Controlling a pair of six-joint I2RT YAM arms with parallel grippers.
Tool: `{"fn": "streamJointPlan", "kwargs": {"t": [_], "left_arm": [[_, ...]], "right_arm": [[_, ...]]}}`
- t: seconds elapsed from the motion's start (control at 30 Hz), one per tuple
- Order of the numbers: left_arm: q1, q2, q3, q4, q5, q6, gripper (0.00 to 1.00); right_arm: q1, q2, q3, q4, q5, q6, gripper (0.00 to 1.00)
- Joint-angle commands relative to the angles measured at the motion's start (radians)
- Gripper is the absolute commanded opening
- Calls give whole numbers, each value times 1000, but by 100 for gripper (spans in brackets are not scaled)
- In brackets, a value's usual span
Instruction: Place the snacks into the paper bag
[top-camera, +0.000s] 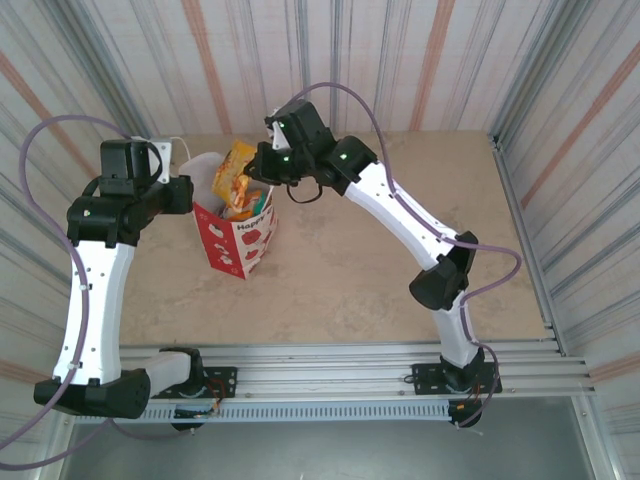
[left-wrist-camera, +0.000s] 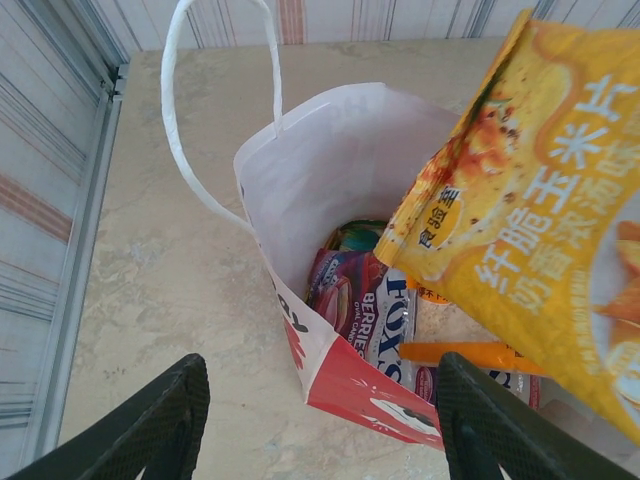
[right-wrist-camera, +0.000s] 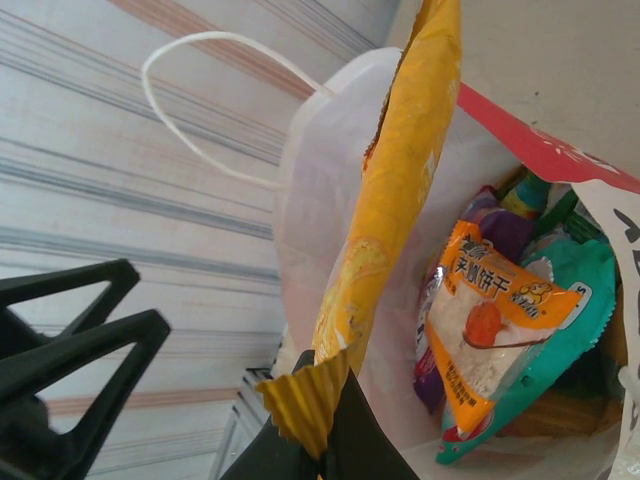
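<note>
The orange-yellow packet has only its tip inside, so next my right gripper moves down and farther over the bag's opening, then releases the packet.
The white paper bag (top-camera: 238, 232) with its red lower band stands open at the table's back left. Inside it lie the FOX'S packet (left-wrist-camera: 385, 322), an orange packet (right-wrist-camera: 488, 335), a teal one (right-wrist-camera: 575, 300) and a purple one (right-wrist-camera: 505, 228). My right gripper (top-camera: 264, 163) is shut on the crimped end of an orange-yellow packet (right-wrist-camera: 400, 180), which hangs over the bag's mouth (left-wrist-camera: 545, 200) with its tip just inside. My left gripper (left-wrist-camera: 320, 420) is open beside the bag's left side, its fingers (left-wrist-camera: 165, 420) spread either side of the bag's near corner (left-wrist-camera: 345, 385) without touching it.
Striped walls close in the table on three sides, and the left wall's metal edge (left-wrist-camera: 95, 190) runs near the bag. A white loop handle (left-wrist-camera: 175, 110) stands up from the bag's rim. An aluminium rail (top-camera: 330, 360) runs along the front.
</note>
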Motion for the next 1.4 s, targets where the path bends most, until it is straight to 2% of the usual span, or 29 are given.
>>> {"fn": "streamJointPlan", "kwargs": {"t": [0.0, 0.5, 0.67, 0.8, 0.93, 1.07, 1.37], "left_arm": [[9, 0, -5, -20, 27, -18, 63], [9, 18, 1, 9, 73, -47, 63], [9, 21, 9, 9, 87, -52, 63], [9, 21, 16, 1, 85, -58, 62], [9, 22, 18, -3, 88, -65, 62], [8, 21, 22, -7, 90, -62, 62], [9, 20, 4, 17, 181, -79, 63]], "right_arm": [[12, 27, 40, 3, -9, 14, 0], [48, 102, 42, 51, -67, 81, 0], [45, 123, 66, 48, -33, 60, 0], [30, 132, 79, 32, 3, 34, 18], [13, 122, 90, 1, 42, 16, 45], [10, 71, 93, -50, 101, -35, 45], [31, -65, 76, -165, 171, -135, 47]]}}
